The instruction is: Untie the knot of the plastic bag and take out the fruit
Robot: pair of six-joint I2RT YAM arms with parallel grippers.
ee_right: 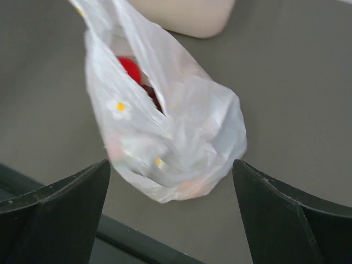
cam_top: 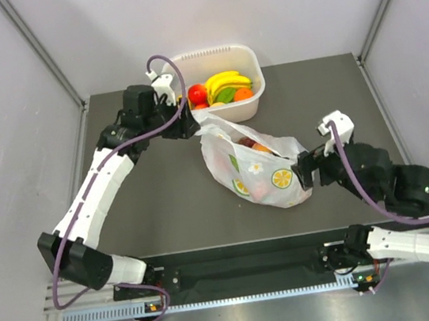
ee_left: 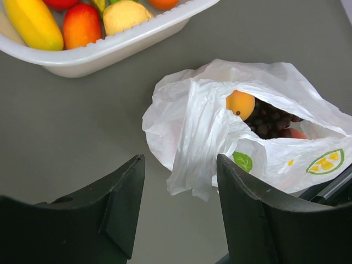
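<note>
My right gripper moves outward and left in the top view onto the bag's far rim [cam_top: 247, 129] [ee_right: 147, 49] next, since that rim borders the bag's gaping opening.
The plastic bag [cam_top: 257, 164] lies mid-table, white with fruit prints. Its mouth gapes open, and no tied knot shows, only a loose crumpled strip of its neck [ee_left: 193, 165]. Inside I see fruit: a yellow-orange round one [ee_left: 240, 104], dark grapes [ee_left: 269, 122] and a pinkish piece [ee_left: 294, 133]. A red one [ee_right: 130, 69] shows in the right wrist view. My left gripper [cam_top: 187, 126] is open at the bag's far left end, and the strip hangs between its jaws [ee_left: 180, 160] unpinched. My right gripper [cam_top: 302, 170] is open and faces the bag's near right end [ee_right: 171, 165].
A rigid white tub [cam_top: 251, 107] stands behind the bag and holds bananas [cam_top: 223, 81] and other fruit. It also shows in the left wrist view [ee_left: 110, 52]. The table's front edge [ee_right: 137, 245] runs just below the bag.
</note>
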